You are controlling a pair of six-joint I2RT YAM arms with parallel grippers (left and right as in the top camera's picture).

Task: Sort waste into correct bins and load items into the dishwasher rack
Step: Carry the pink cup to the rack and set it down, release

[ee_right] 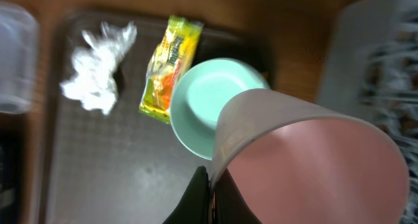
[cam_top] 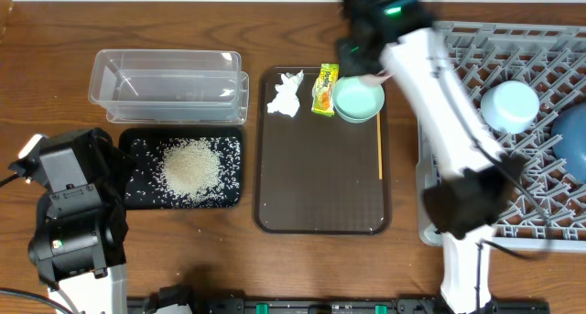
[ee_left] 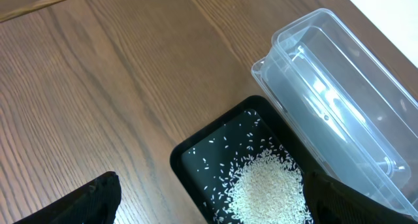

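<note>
The robot's right gripper should tilt and swing over the free rack wires to its right in the overhead view, by the light-blue bowl, and let go of the pink cup [ee_right: 313,165].
My right gripper [ee_right: 210,177] is shut on the rim of the pink cup [ee_right: 313,165] and holds it above the mint-white bowl [ee_right: 209,103] on the brown serving tray [cam_top: 320,195]. The crumpled tissue [cam_top: 285,94] and the yellow-green wrapper [cam_top: 324,88] lie at the tray's far end, beside the bowl [cam_top: 358,101]. The rice heap [cam_top: 190,167] lies in the black tray [cam_top: 135,181], with the clear tub [cam_top: 169,83] behind it. My left gripper [ee_left: 212,201] is open and empty over the black tray's near corner. The grey rack [cam_top: 476,58] holds the light-blue bowl [cam_top: 508,105] and the dark-blue bowl [cam_top: 572,145].
A thin orange stick [cam_top: 380,149] lies along the brown tray's right side. My right arm [cam_top: 439,113] stretches across the gap between the tray and the rack. My left arm [cam_top: 73,213] sits at the front left. Bare wood lies left of the tub.
</note>
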